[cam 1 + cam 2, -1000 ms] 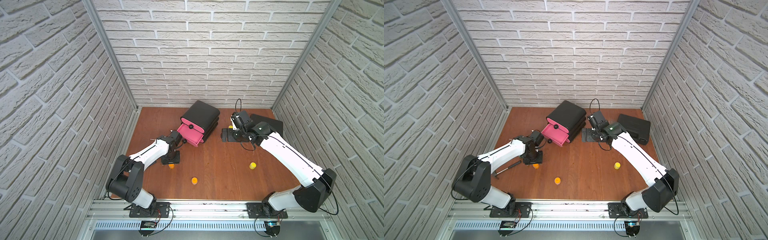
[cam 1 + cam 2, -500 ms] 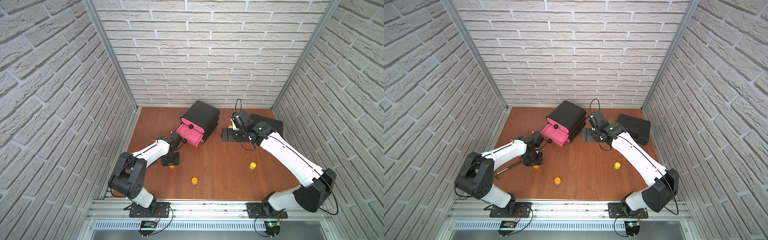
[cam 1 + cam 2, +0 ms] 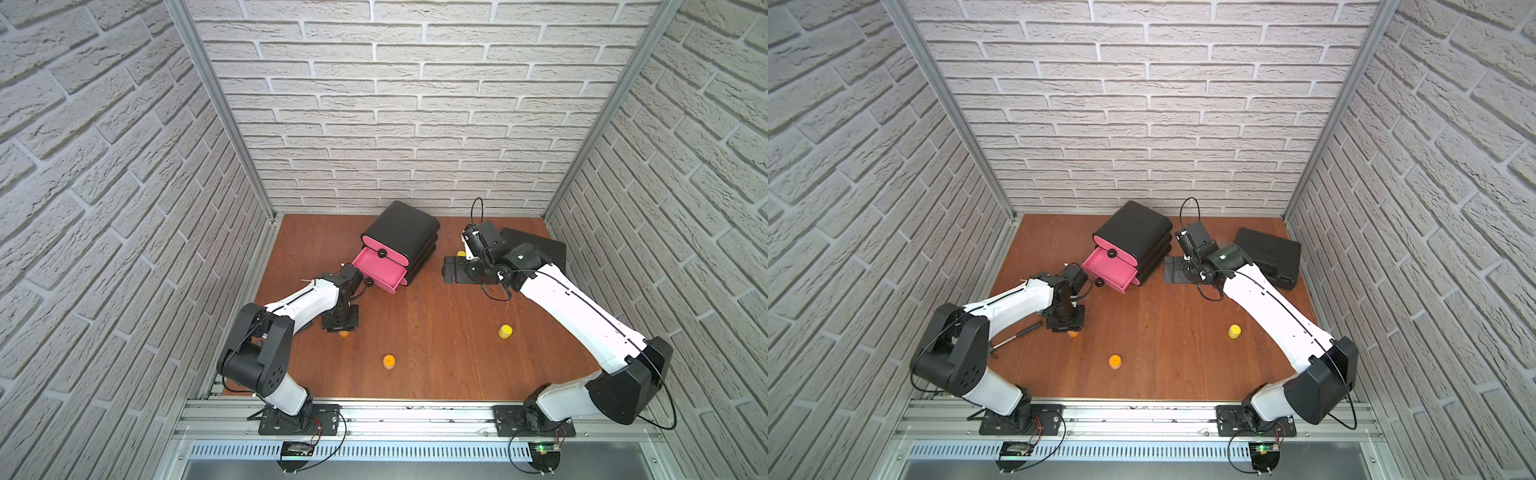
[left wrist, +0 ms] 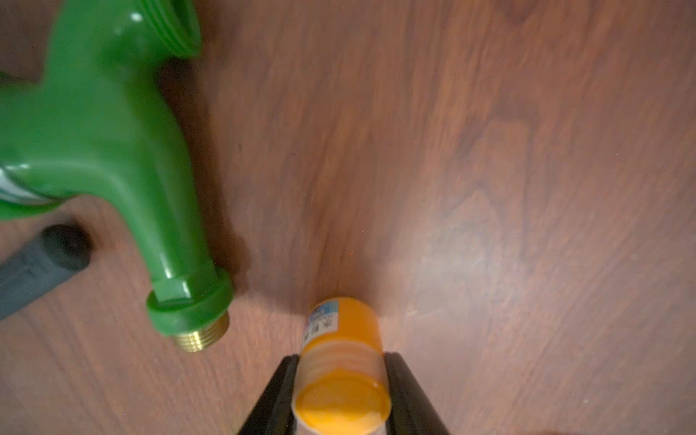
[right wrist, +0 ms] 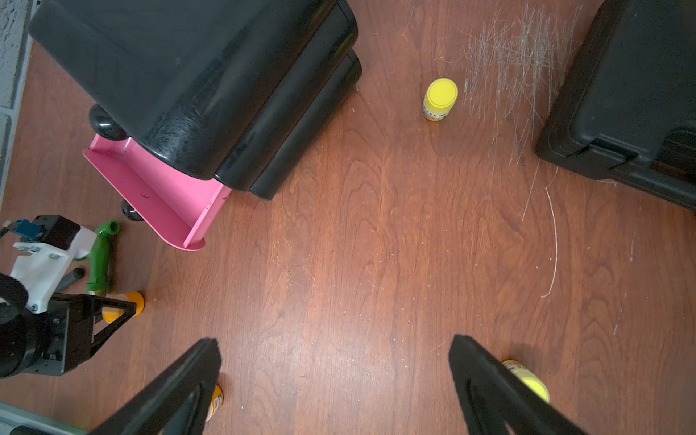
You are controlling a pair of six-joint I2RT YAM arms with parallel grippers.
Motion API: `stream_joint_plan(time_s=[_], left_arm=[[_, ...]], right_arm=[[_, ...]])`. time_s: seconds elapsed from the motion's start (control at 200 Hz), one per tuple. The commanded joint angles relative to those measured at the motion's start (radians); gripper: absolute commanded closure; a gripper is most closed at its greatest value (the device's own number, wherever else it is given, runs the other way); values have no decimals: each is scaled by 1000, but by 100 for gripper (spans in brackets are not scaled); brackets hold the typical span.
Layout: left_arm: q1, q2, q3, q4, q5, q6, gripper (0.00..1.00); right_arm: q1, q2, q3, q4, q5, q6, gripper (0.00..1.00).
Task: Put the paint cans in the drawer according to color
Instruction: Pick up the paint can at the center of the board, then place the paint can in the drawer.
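Observation:
My left gripper should next raise the upright orange can above the drawer's side, move it outward, where the open pink drawer (image 3: 380, 272) lies, and lower it inside to release.
The black cabinet (image 3: 399, 232) (image 3: 1133, 228) stands at the back, and the pink drawer (image 3: 380, 272) (image 5: 158, 188) under its top one is pulled out, showing nothing inside. My left gripper (image 3: 341, 328) (image 4: 341, 359) points down in front of the cabinet, its fingers pressed against both sides of an upright orange paint can (image 4: 341, 339) (image 5: 133, 303). A second orange can (image 3: 389, 360) stands nearer the front. One yellow can (image 3: 505, 331) stands mid-right, another (image 5: 440, 98) right of the cabinet. My right gripper (image 5: 334, 341) (image 3: 455, 270) hangs wide open and empty, right of the cabinet.
A green T-shaped plastic piece (image 4: 98, 124) (image 5: 99, 260) lies close beside the held can, with a dark-handled tool (image 3: 1017, 334) to its left. A flat black case (image 3: 536, 249) (image 5: 632, 94) lies at the back right, behind my right arm.
My left gripper's fingers have closed in onto the orange can. The left arm has also lowered slightly, the right arm has not moved, and the right gripper stays wide open.

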Motion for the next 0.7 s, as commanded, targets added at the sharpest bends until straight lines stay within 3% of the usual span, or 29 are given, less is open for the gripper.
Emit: stream_joint_plan(time_s=[0.0, 0.325, 0.695], left_arm=[[22, -62, 88, -71, -21, 38, 72], [94, -72, 356, -96, 54, 84, 75], [111, 112, 542, 12, 84, 104, 77]], right_arm=[[-8, 7, -10, -6, -31, -1, 0], [-5, -51, -130, -6, -50, -24, 0], [2, -121, -180, -9, -36, -37, 0]])
